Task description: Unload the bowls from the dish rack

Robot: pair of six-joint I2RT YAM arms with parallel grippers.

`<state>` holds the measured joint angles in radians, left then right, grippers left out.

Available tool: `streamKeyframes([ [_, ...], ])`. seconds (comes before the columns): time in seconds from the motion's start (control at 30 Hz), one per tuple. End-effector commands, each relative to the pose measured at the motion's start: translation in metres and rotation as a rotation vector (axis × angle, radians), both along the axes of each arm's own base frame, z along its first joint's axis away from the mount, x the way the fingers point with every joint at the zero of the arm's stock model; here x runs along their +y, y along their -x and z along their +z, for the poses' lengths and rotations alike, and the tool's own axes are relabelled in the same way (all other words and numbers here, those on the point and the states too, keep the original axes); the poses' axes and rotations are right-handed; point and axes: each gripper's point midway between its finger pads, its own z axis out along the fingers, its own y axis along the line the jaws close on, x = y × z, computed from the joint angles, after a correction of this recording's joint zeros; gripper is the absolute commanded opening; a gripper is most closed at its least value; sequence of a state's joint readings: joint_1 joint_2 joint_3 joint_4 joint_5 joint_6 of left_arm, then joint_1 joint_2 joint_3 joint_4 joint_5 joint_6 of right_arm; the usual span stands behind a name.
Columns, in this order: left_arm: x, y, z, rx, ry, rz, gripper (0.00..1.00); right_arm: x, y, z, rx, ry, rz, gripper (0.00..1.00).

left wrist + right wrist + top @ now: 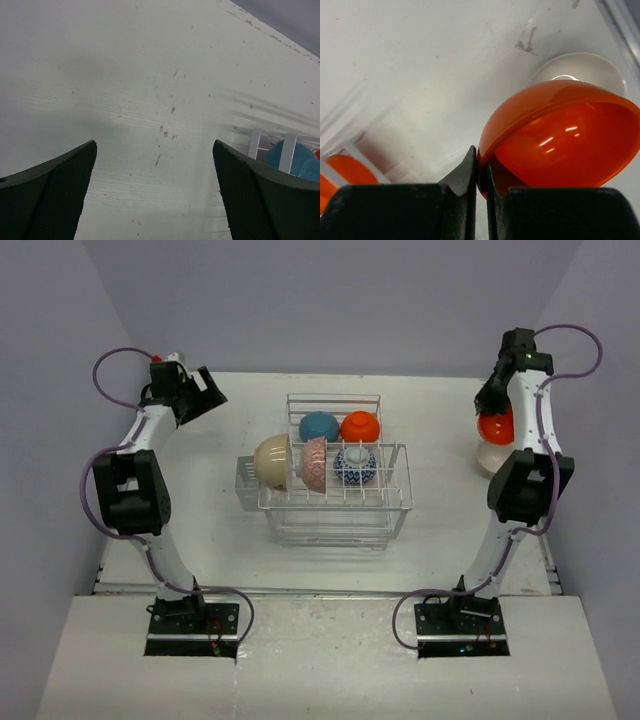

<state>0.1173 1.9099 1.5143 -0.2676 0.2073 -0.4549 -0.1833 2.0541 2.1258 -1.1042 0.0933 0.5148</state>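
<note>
My right gripper moves back and down next and sets the second orange bowl into the cream bowl (494, 457) (583, 75), since it still hangs off toward that bowl's far side.
The white wire dish rack (335, 502) stands mid-table. It holds a cream bowl (272, 461), a pink speckled bowl (315, 463), a blue-and-white patterned bowl (355, 466), a blue bowl (319, 426) and an orange bowl (360, 427). My right gripper (481, 172) is shut on the rim of a second orange bowl (565, 137), held just above a cream bowl (580, 70) on the table at the right (492, 456). My left gripper (155, 170) is open and empty over bare table at the far left; the blue bowl (300, 162) shows at that view's right edge.
The rack's small side cutlery cup (244, 483) sticks out on its left. The table's far edge meets the wall behind the rack. A metal rail (320, 590) runs along the near table edge by the arm bases.
</note>
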Motion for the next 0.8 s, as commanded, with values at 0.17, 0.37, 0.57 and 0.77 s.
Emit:
streamKeyframes([
  [0.17, -0.002, -0.024, 0.023, -0.091, 0.029, -0.013, 0.97, -0.040, 0.023, -0.011, 0.100, 0.225, -0.020, 0.00],
  [0.37, -0.004, -0.026, 0.029, -0.102, 0.045, -0.014, 0.97, -0.041, 0.015, -0.038, 0.139, 0.204, -0.015, 0.00],
  [0.57, -0.004, -0.026, 0.034, -0.113, 0.044, -0.014, 0.97, -0.040, 0.007, -0.064, 0.174, 0.178, 0.000, 0.00],
  [0.77, -0.003, -0.026, 0.037, -0.116, 0.036, -0.012, 0.97, -0.039, 0.006, -0.080, 0.202, 0.167, 0.009, 0.00],
])
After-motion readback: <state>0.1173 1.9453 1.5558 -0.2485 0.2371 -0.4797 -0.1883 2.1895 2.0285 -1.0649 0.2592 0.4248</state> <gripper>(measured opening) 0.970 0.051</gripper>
